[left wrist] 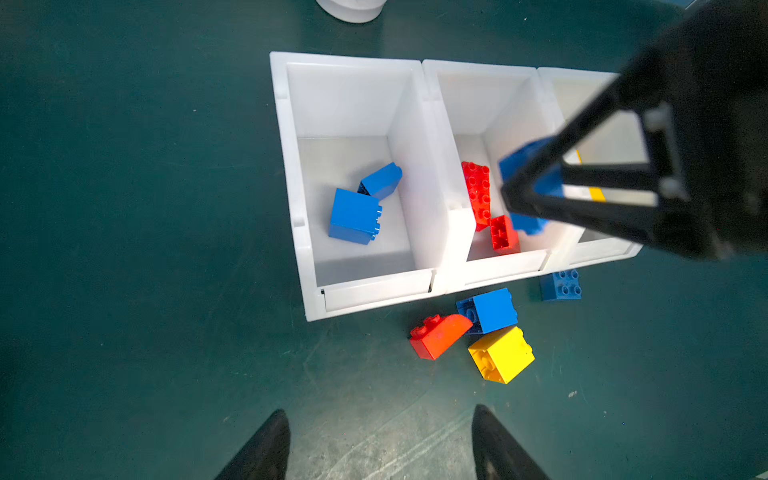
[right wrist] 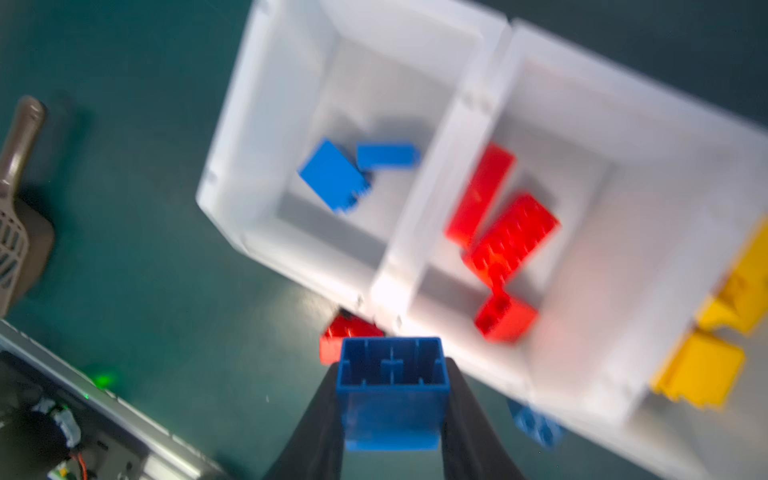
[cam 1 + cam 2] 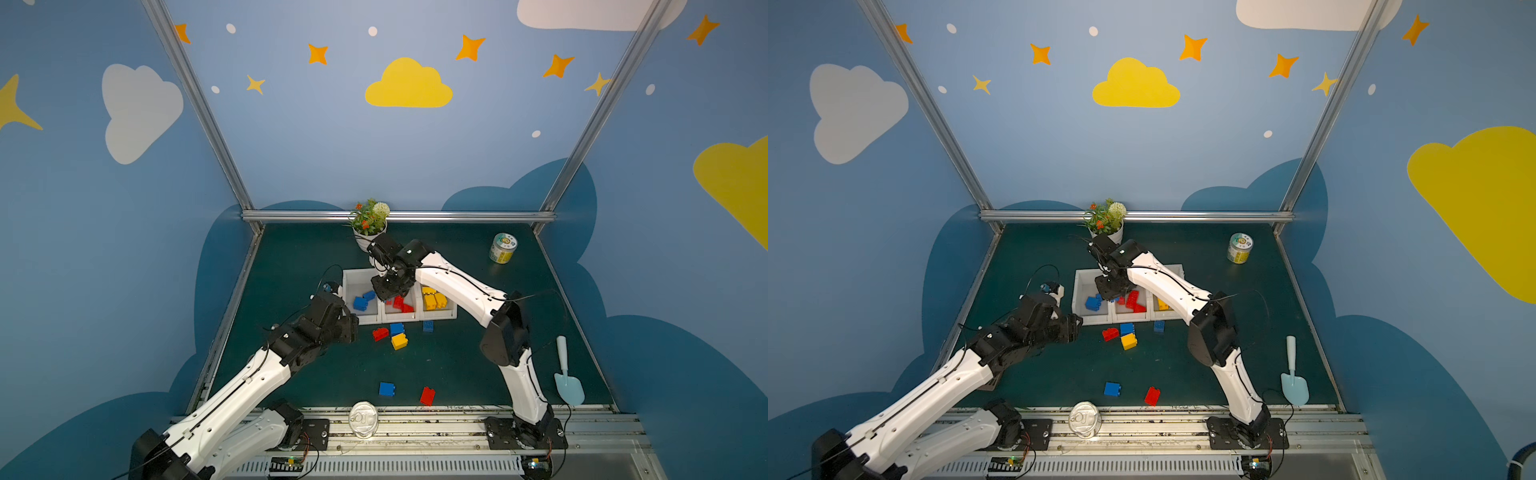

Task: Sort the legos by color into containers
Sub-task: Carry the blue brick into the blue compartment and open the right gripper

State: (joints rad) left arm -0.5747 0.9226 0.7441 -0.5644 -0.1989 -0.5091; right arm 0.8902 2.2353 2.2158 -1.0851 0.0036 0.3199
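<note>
The robot's right gripper will next move past the dividing side between the containers and go down over the container with the blue legos to release its blue lego, because the colors match.
Three joined white containers [image 3: 352, 279] stand mid-table: the left one holds two blue legos [image 3: 360, 302], the middle one red legos [image 3: 401, 303], the right one yellow legos [image 3: 434, 300]. My right gripper [image 2: 390, 370] is shut on a blue lego [image 2: 390, 399] and hangs over the wall between the left and middle containers [image 1: 436, 137]. My left gripper [image 1: 378, 411] stands open and empty over bare mat, left of the containers. Loose legos lie in front of the containers: red [image 3: 380, 333], blue [image 3: 397, 329], yellow [image 3: 399, 341], blue [image 3: 428, 326]. Nearer the front lie a blue lego [image 3: 387, 389] and a red lego [image 3: 427, 395].
A white flower pot [image 3: 369, 232] stands right behind the containers, close to the right wrist. A yellow-green can [image 3: 503, 248] sits back right. A light-blue trowel [image 3: 567, 378] lies by the right edge. A clear round lid [image 3: 363, 419] rests on the front rail.
</note>
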